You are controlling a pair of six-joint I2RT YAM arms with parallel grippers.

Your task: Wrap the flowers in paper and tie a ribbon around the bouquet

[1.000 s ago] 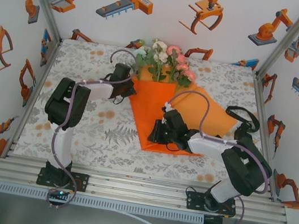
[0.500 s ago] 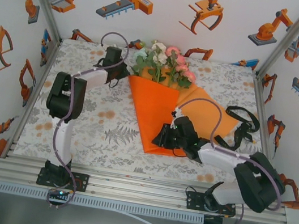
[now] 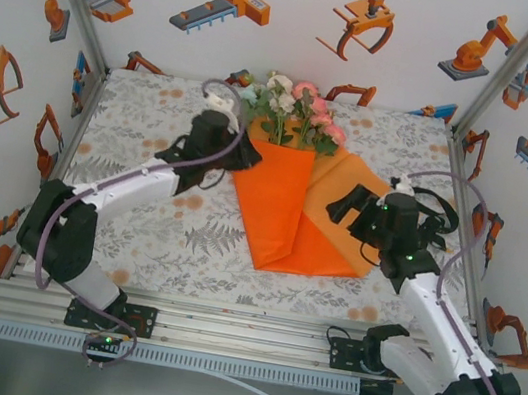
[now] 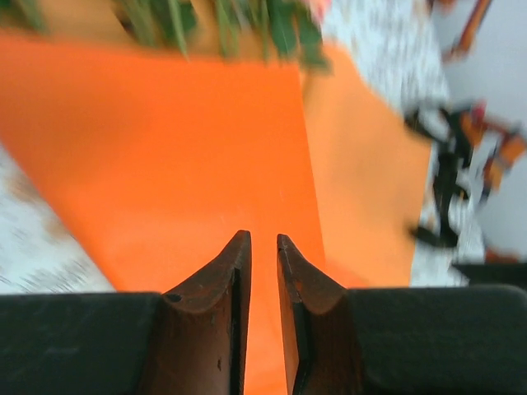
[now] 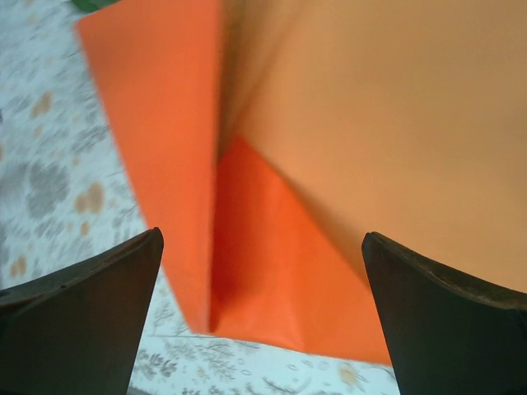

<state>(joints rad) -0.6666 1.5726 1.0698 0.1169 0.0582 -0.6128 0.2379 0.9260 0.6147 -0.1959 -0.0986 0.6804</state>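
The right gripper draws back and lowers to the near corner of the flap next.
The flowers (image 3: 294, 109) lie at the back of the table, their stems under the orange paper (image 3: 278, 205). The paper is folded over them into a long cone, and a paler flap (image 3: 354, 207) still lies spread to the right. My left gripper (image 3: 242, 156) hovers over the cone's upper left edge. In the left wrist view its fingers (image 4: 263, 240) stand a narrow gap apart over the paper (image 4: 165, 148), holding nothing, with blurred green stems (image 4: 239, 20) above. My right gripper (image 3: 338, 206) hovers wide open over the right flap (image 5: 395, 107). The black ribbon (image 3: 444, 200) lies behind the right arm.
A floral tablecloth (image 3: 157, 109) covers the table. White walls with robot stickers close in the back and both sides. An aluminium rail (image 3: 242, 331) runs along the near edge.
The right gripper has opened wide and drawn back to the right, off the cone's lower end. The left arm swung up over the paper's upper left edge, its jaws parting slightly.
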